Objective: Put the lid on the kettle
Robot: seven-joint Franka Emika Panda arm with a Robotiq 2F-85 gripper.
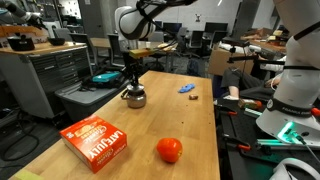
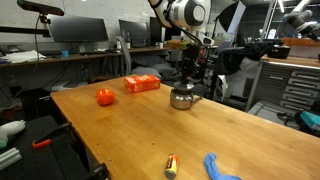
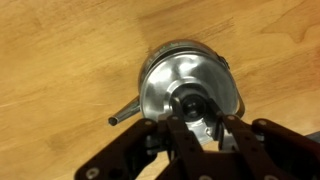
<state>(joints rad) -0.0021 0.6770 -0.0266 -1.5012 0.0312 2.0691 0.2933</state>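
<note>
The gripper lowers the lid onto the kettle's opening (image 2: 184, 93) below the fingers next and releases the lid's knob, since the lid still hangs above the kettle's rim.
The kettle (image 1: 134, 99) is a small shiny silver pot standing on the wooden table, seen in both exterior views (image 2: 183, 100). In the wrist view its rim and thin side spout (image 3: 126, 115) show around the lid (image 3: 163, 85), a domed silvery disc with a dark knob, which lies over the kettle's mouth. My gripper (image 3: 200, 122) hangs straight above the kettle (image 1: 133, 88) (image 2: 186, 87). Its two dark fingers sit close on either side of the lid's knob and seem shut on it.
A red box (image 1: 97, 141) (image 2: 142, 84) and an orange-red vegetable (image 1: 169, 150) (image 2: 105, 97) lie on the table away from the kettle. A small blue object (image 1: 187, 89) (image 2: 220, 165) and a small yellowish item (image 2: 171, 165) lie near one end of the table.
</note>
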